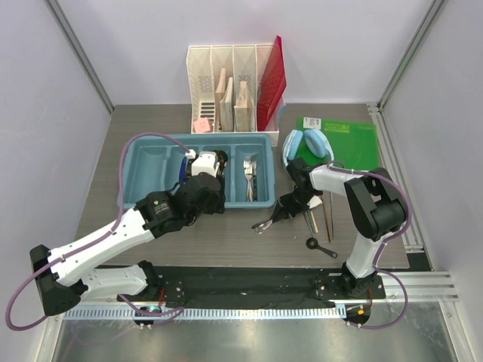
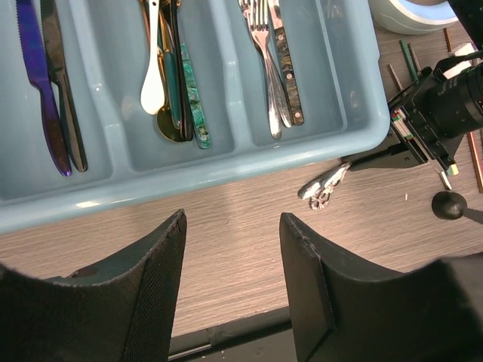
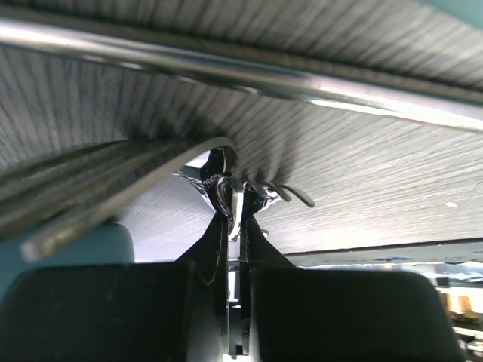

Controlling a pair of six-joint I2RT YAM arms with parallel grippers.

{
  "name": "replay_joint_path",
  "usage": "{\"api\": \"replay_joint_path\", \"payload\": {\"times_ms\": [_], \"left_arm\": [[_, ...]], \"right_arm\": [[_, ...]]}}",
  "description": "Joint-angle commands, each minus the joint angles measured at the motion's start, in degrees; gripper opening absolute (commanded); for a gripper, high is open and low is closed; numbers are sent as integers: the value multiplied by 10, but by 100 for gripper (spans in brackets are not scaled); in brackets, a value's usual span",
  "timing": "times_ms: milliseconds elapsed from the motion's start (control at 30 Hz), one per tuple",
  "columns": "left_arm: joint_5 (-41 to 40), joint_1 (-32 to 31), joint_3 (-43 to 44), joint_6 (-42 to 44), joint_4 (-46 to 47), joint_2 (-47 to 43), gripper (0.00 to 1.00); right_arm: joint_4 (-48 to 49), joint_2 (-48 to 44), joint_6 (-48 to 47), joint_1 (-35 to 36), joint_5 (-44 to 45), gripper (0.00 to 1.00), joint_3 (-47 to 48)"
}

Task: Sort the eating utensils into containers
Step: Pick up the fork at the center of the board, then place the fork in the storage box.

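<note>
My right gripper needs to lift the fork above the side of the light blue tray next, carry it over and let go, since the tray is to the left of my right gripper in the top view.
The light blue tray (image 1: pixel 143 177) holds dark knives (image 2: pixel 47 90), gold and dark spoons (image 2: pixel 172 83) and silver forks (image 2: pixel 270 60) in separate compartments. My left gripper (image 2: pixel 232 226) is open and empty, well above the table in front of the tray's near wall; it also shows in the top view (image 1: pixel 205 183). My right gripper (image 1: pixel 281 213) is shut on a silver fork (image 1: pixel 263 224) low over the table, right of the tray. In the right wrist view the fingertips (image 3: pixel 226 197) pinch the fork (image 3: pixel 287 194). Brown chopsticks (image 1: pixel 327 215) and a black spoon (image 1: pixel 321 246) lie on the table.
A white slotted file organizer (image 1: pixel 202 72) with a red folder stands behind the tray. Light blue headphones (image 1: pixel 309 143) and a green board (image 1: pixel 351 139) lie at the back right. A black strip runs along the near table edge (image 1: pixel 249 283).
</note>
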Motion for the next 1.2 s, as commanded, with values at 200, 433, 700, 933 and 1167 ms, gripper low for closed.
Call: {"api": "replay_joint_path", "payload": {"times_ms": [200, 433, 700, 933, 1167], "left_arm": [[-6, 1, -3, 14, 10, -3, 54], [-11, 0, 1, 32, 10, 4, 54], [-61, 34, 14, -36, -54, 23, 57], [-115, 57, 30, -78, -100, 3, 57], [-200, 91, 70, -183, -213, -8, 57]], "right_arm": [[-99, -39, -135, 6, 88, 1, -21], [-182, -118, -204, 6, 105, 1, 59], [-248, -187, -227, 6, 101, 1, 134], [-320, -193, -281, 17, 95, 1, 248], [-345, -59, -329, 78, 61, 1, 497]]}}
